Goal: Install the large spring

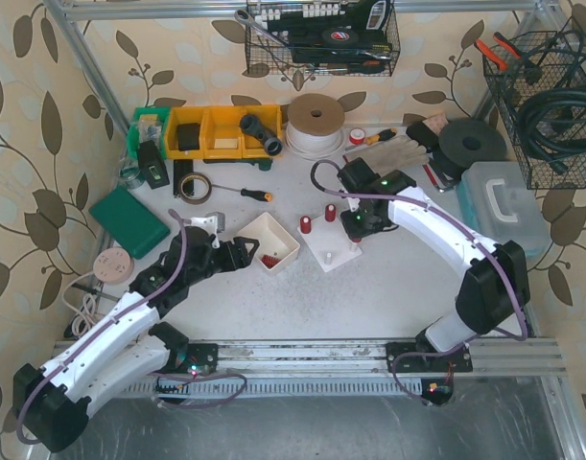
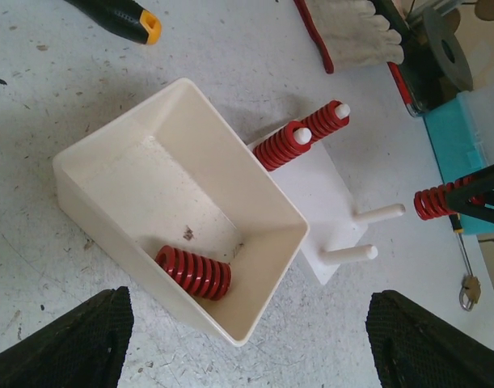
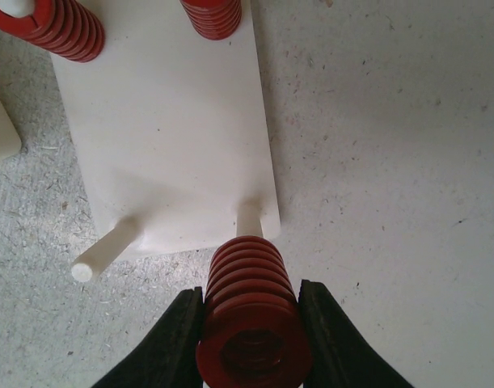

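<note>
The near peg under the held spring is bare, so my right gripper will next move down along that peg to seat the coil and release it.
My right gripper is shut on a large red spring and holds it over a peg of the white peg plate; the spring's lower end hides the peg's tip. A bare peg stands to its left. Two red springs sit on the far pegs. The held spring also shows in the left wrist view. My left gripper is open and empty, just short of the white bin, which holds one red spring. From above, the plate lies mid-table.
A screwdriver and tape roll lie behind the bin. Yellow parts bins, a cord spool, a green case and a clear-lidded blue box ring the work area. Wire baskets hang at the back and right.
</note>
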Controlling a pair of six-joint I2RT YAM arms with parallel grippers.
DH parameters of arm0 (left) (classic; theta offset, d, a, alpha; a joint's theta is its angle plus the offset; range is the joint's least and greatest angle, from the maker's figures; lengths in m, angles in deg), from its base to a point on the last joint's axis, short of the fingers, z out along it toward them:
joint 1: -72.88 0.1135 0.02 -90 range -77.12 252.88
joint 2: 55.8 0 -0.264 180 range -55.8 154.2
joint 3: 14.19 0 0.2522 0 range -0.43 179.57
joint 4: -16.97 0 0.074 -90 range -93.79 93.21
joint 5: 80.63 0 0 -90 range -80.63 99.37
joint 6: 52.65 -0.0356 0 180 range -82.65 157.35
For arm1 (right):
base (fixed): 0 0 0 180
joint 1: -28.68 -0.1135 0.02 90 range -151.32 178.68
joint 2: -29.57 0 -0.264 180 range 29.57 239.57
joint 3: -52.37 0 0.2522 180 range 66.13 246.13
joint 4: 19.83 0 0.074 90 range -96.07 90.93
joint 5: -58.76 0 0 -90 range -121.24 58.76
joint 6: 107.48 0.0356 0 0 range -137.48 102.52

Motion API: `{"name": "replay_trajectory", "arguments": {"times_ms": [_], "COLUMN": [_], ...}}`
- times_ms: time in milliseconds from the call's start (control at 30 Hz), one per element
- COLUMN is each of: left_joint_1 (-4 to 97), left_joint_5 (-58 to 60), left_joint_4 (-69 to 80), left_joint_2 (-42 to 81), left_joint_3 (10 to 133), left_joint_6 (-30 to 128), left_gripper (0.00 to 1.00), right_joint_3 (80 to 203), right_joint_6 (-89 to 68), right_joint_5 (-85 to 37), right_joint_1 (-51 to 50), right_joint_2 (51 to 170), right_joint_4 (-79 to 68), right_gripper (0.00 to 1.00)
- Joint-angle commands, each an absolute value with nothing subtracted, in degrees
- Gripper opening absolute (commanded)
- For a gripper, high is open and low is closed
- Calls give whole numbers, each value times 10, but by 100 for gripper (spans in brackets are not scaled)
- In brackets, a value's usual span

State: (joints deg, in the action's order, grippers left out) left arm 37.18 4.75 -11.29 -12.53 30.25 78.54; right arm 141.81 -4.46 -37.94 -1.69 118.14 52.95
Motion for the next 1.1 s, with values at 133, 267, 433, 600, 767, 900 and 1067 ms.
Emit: {"name": "replay_trajectory", "arguments": {"times_ms": [133,267,433,600,767,900,1067], "left_joint_1": [369,370,369,370,370,370,370], "left_joint_5": [62,66,70,71,73,74,77], "left_joint_4": [-99,-96,-93,-92,-94,-95,-94], "left_joint_2": [-101,-94,-86,-85,-88,-90,-95], "left_joint_3": [314,316,316,316,316,315,311], "left_joint_6": [790,792,794,796,796,796,797], "left_gripper": [81,81,82,82,82,81,82], "right_joint_3": [1403,1395,1384,1375,1363,1354,1349], "right_joint_6": [-60,-64,-71,-73,-68,-65,-67], "right_joint_5": [-367,-366,-365,-359,-357,-363,-369], "right_joint_1": [-14,-8,-3,-3,-3,-2,-2], "right_joint_2": [1208,1209,1204,1203,1208,1214,1222], "right_joint_4": [493,491,491,483,464,449,438], "right_gripper": [0,0,0,0,0,0,0]}}
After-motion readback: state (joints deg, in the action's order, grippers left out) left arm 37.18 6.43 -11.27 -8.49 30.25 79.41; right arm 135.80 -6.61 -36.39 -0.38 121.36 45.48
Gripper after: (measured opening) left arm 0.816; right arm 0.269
